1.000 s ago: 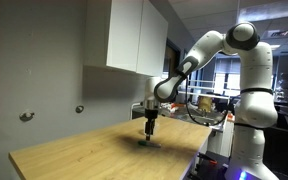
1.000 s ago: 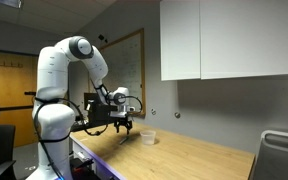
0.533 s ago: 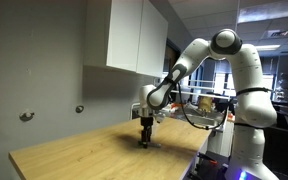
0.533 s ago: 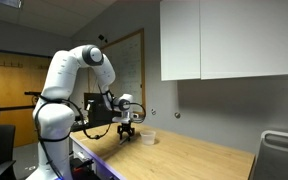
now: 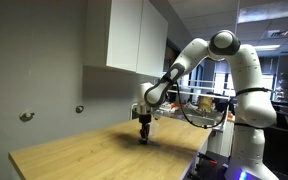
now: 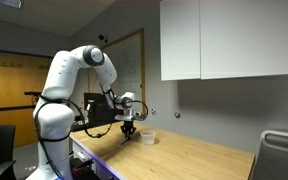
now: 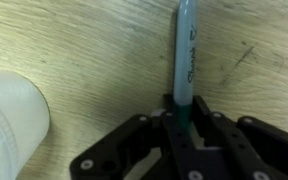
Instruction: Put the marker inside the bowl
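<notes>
I will next lift the green marker (image 7: 184,55) off the tabletop with my gripper, move over the pale round bowl (image 7: 2,128) and go down to release it, because the marker is outside the bowl's rim.
In the wrist view the green marker (image 7: 184,55) lies on the wooden table (image 7: 94,50), its near end pinched between the dark fingers of my gripper (image 7: 182,118), which is shut on it. The pale round bowl (image 7: 9,125) sits at the lower left of that view, apart from the marker. In both exterior views my gripper (image 5: 144,138) (image 6: 128,134) is down at the table top. The bowl (image 6: 147,137) stands just beyond the gripper on the table; the marker shows in these views as a small dark stick at the gripper's fingers.
The wooden table (image 5: 94,150) stretches wide around the gripper. White wall cabinets (image 6: 229,40) hang above the table's far side. The robot's base (image 5: 246,140) stands at the table's edge, and a grey chair back (image 6: 281,155) shows at one corner.
The arm lowered my gripper to the table, and the jaws went from open to shut on the marker.
</notes>
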### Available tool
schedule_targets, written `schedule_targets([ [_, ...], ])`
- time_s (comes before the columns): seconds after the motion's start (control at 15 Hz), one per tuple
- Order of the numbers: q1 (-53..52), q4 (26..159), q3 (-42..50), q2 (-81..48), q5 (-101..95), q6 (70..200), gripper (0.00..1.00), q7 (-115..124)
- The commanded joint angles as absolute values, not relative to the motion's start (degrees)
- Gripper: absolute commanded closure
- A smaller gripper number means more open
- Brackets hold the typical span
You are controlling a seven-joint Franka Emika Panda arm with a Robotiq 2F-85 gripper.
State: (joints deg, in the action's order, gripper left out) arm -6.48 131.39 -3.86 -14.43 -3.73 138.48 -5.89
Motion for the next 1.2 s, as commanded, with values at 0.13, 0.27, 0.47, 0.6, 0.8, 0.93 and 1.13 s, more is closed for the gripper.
schedule_targets([
  [0.13,-6.6,131.7,-3.3,-9.7,-8.7,136.0,0.91,-3.0],
  [0.27,-6.7,132.3,-3.1,-7.1,-10.3,136.0,0.91,-1.6],
  [0.47,-6.3,133.9,-3.2,-1.5,-12.1,137.8,0.91,0.1],
  [0.6,-5.7,134.6,-3.2,2.7,-12.4,139.9,0.91,0.5],
  [0.8,-4.4,134.3,-3.0,7.8,-12.2,141.3,0.91,-0.2],
  [0.93,-3.1,133.5,-2.7,10.1,-12.9,141.9,0.91,0.1],
  [1.13,-1.0,132.6,-1.9,11.3,-13.1,144.3,0.91,-0.8],
])
